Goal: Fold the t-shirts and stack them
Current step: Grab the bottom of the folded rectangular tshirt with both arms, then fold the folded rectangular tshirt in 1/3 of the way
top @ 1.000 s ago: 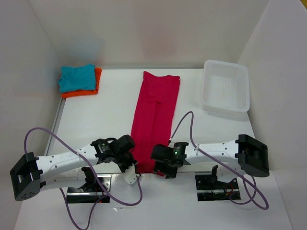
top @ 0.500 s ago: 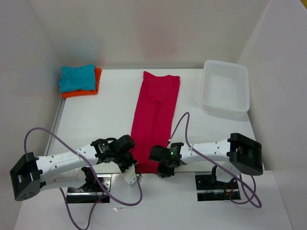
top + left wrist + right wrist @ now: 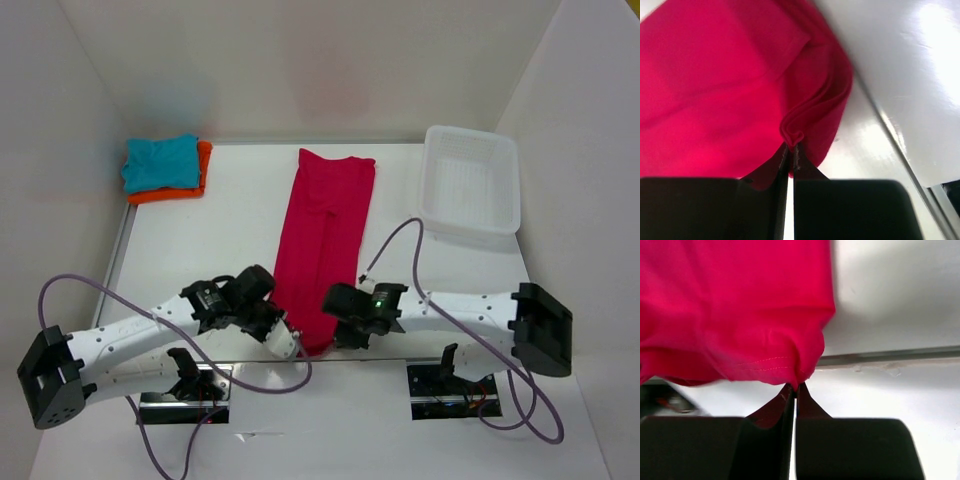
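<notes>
My left gripper will next carry the near hem over the shirt's far part (image 3: 322, 192), moving it away from my base.
The pink-red t-shirt (image 3: 328, 232) lies as a long narrow strip down the middle of the table. My left gripper (image 3: 283, 338) is shut on its near left corner, where the cloth (image 3: 790, 135) bunches between the tips. At the near right corner my right gripper (image 3: 338, 330) is shut on the stitched hem (image 3: 795, 382). The near end of the shirt is lifted and curled over. At the far left a folded teal blue t-shirt (image 3: 160, 161) rests on a folded orange t-shirt (image 3: 170, 192).
A white mesh basket (image 3: 471, 182) stands at the far right of the table. Purple cables loop from both arms near the front edge. White walls close the table in on the left, back and right.
The right gripper has shut on the shirt's near right corner. Both grippers have moved slightly away from the front edge, lifting and curling the shirt's near end.
</notes>
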Motion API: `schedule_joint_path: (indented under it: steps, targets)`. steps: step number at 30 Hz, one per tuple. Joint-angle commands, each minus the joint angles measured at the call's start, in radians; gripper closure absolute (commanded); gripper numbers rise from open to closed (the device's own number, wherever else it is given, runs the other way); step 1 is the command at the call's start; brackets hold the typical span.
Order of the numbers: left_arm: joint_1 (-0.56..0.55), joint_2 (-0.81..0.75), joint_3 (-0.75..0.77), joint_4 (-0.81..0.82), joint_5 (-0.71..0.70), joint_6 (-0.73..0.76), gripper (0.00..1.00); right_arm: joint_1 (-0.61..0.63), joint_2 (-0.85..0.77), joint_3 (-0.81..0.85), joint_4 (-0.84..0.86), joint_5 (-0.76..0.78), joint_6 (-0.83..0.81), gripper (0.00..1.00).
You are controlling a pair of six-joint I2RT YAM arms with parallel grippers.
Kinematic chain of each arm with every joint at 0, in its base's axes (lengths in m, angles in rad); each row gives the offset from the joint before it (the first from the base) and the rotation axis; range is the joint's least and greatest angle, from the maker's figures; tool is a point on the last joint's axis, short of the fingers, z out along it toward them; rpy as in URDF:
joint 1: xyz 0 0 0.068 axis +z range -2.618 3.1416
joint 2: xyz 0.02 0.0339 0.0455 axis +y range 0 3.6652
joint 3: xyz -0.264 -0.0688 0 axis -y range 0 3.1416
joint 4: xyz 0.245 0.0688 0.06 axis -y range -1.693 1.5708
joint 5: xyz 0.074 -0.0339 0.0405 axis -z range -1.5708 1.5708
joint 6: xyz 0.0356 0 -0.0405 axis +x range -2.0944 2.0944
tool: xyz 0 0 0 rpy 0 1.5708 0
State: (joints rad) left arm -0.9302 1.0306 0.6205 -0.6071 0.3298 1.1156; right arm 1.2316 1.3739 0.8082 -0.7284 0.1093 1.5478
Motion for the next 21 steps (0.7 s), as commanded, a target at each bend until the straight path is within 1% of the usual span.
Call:
schedule_joint_path:
  steps: [1,2,3,4,5,6,7,8,9,10,11,12,13,14,15,16,17,18,19,21]
  targets:
    - [0.083,0.014,0.111,0.032,0.0,-0.166,1.0,-0.069,-0.113,0.049,-0.069,0.09,-0.066,1.0]
    - [0.103,0.023,0.131,0.032,0.0,-0.192,1.0,-0.093,-0.145,0.049,-0.069,0.09,-0.093,1.0]
    - [0.141,0.032,0.152,0.032,0.009,-0.218,1.0,-0.15,-0.145,0.049,-0.069,0.09,-0.124,1.0]
    - [0.163,0.052,0.172,0.041,0.02,-0.267,1.0,-0.181,-0.154,0.065,-0.069,0.09,-0.194,1.0]
    - [0.183,0.063,0.212,0.05,0.02,-0.289,1.0,-0.208,-0.145,0.089,-0.06,0.09,-0.233,1.0]
    - [0.203,0.072,0.232,0.05,0.032,-0.31,1.0,-0.268,-0.135,0.104,-0.06,0.09,-0.271,1.0]
    - [0.243,0.091,0.249,0.064,0.044,-0.347,1.0,-0.3,-0.122,0.118,-0.049,0.09,-0.351,1.0]
    - [0.261,0.103,0.286,0.082,0.045,-0.365,1.0,-0.334,-0.101,0.147,-0.049,0.09,-0.389,1.0]
    - [0.278,0.132,0.304,0.095,0.045,-0.384,1.0,-0.404,-0.101,0.16,-0.049,0.09,-0.428,1.0]
    - [0.312,0.15,0.323,0.121,0.055,-0.399,1.0,-0.438,-0.087,0.172,-0.033,0.09,-0.464,1.0]
    - [0.326,0.17,0.344,0.133,0.055,-0.421,1.0,-0.476,-0.087,0.198,-0.014,0.079,-0.538,1.0]
    - [0.34,0.213,0.385,0.168,0.055,-0.434,1.0,-0.516,-0.063,0.212,-0.014,0.06,-0.575,1.0]
    - [0.364,0.235,0.404,0.182,0.055,-0.435,1.0,-0.596,-0.05,0.227,0.003,0.059,-0.612,1.0]
    - [0.364,0.253,0.422,0.199,0.055,-0.444,1.0,-0.631,-0.035,0.262,0.02,0.044,-0.677,1.0]
    - [0.373,0.288,0.451,0.234,0.055,-0.444,1.0,-0.693,0.003,0.282,0.03,0.021,-0.708,1.0]
    - [0.373,0.305,0.467,0.248,0.046,-0.444,1.0,-0.714,0.028,0.324,0.04,0.009,-0.762,1.0]
    - [0.373,0.34,0.481,0.279,0.046,-0.444,1.0,-0.73,0.057,0.347,0.049,-0.005,-0.785,1.0]
    - [0.384,0.359,0.493,0.296,0.035,-0.444,1.0,-0.739,0.121,0.371,0.049,-0.005,-0.804,1.0]
    - [0.396,0.377,0.514,0.312,0.022,-0.444,1.0,-0.739,0.154,0.423,0.049,-0.005,-0.831,1.0]
    - [0.412,0.437,0.538,0.357,0.021,-0.444,1.0,-0.739,0.236,0.485,0.06,-0.005,-0.842,1.0]
